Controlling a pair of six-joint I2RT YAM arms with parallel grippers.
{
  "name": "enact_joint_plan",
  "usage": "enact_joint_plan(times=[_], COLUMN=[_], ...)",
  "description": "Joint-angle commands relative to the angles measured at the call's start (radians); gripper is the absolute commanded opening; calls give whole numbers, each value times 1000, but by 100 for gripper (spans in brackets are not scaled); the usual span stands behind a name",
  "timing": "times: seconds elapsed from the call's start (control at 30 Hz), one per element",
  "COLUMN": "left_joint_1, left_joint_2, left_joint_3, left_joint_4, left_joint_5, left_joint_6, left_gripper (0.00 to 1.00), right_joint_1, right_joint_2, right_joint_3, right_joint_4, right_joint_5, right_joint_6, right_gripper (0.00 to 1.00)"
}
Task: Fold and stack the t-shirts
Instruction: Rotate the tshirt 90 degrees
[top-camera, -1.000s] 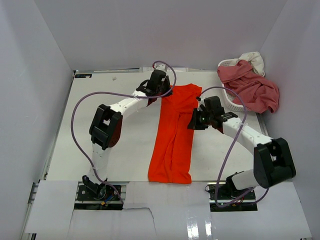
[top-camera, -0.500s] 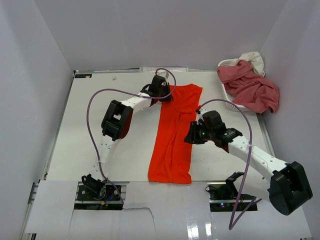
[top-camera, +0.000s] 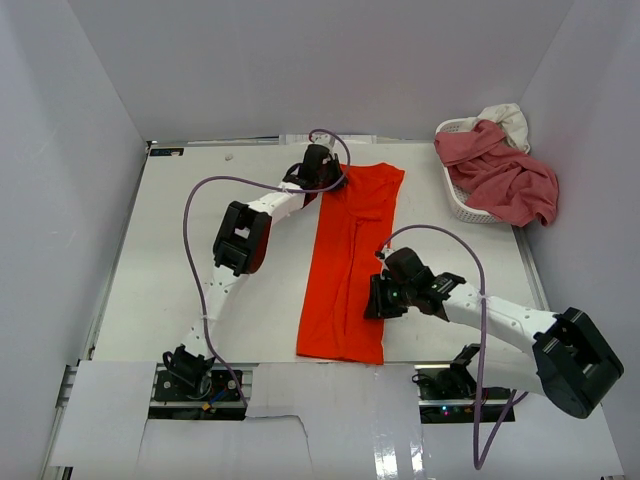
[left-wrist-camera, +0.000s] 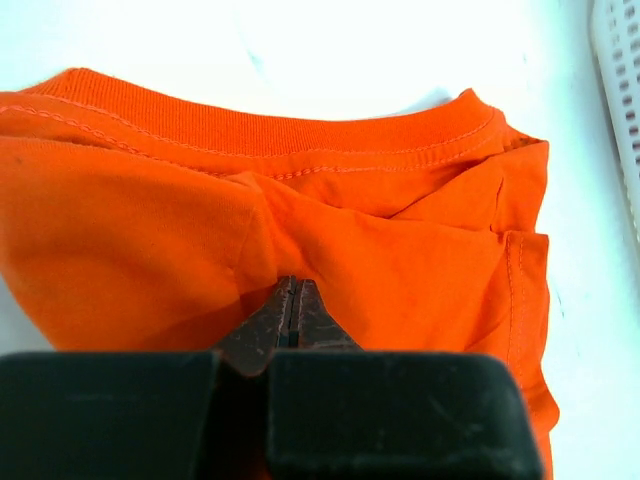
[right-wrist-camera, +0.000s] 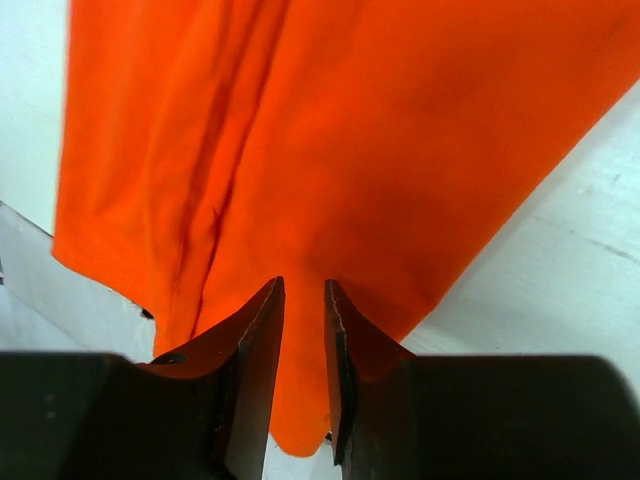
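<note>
My left gripper slides the t-shirt's collar end outward and to the left in the top view next, then releases it, since bare tabletop lies outward of the gripper.
The bright orange-red t-shirt (top-camera: 350, 260) lies on the table as a long narrow strip, collar at the far end. My left gripper (top-camera: 322, 180) sits at the strip's far left corner. In the left wrist view its jaws (left-wrist-camera: 292, 285) are pressed together, and the orange cloth (left-wrist-camera: 380, 230) puckers toward their tips just below the collar. My right gripper (top-camera: 375, 298) is at the strip's right edge near the hem. Its jaws (right-wrist-camera: 303, 285) stand a little apart over the orange cloth (right-wrist-camera: 380, 130). A rose-pink t-shirt (top-camera: 500, 170) and a cream-white one (top-camera: 508, 118) are heaped in the basket.
The white perforated basket (top-camera: 465, 205) stands at the far right against the wall, and its edge (left-wrist-camera: 615, 80) shows in the left wrist view. White walls close in the table on three sides. Purple cables loop over both arms.
My right arm has travelled down the shirt's right edge toward the hem, and its jaws have come apart. The left gripper stays shut at the collar end, shifted slightly.
</note>
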Motion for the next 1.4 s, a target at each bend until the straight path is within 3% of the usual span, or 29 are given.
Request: enact_joint_plan(times=[0.0, 0.23, 0.6, 0.9, 1.37], left_joint_1=[21, 64, 123, 127, 127], left_joint_2=[35, 69, 64, 46, 37], left_joint_3=[67, 84, 74, 69, 70], left_joint_4=[-13, 16, 16, 44, 39], left_joint_5=[-57, -80, -94, -81, -81], left_joint_6=[10, 7, 21, 15, 22], left_gripper=[0, 2, 2, 2, 3], right_joint_1=[43, 135, 166, 223, 284], right_joint_2=[31, 6, 143, 147, 296], right_joint_3=[-20, -3, 32, 195, 213], right_joint_4=[43, 28, 29, -49, 18], right_joint_5=[23, 75, 111, 152, 118], right_joint_6=[44, 109, 110, 82, 99], right_gripper=[27, 26, 28, 44, 42])
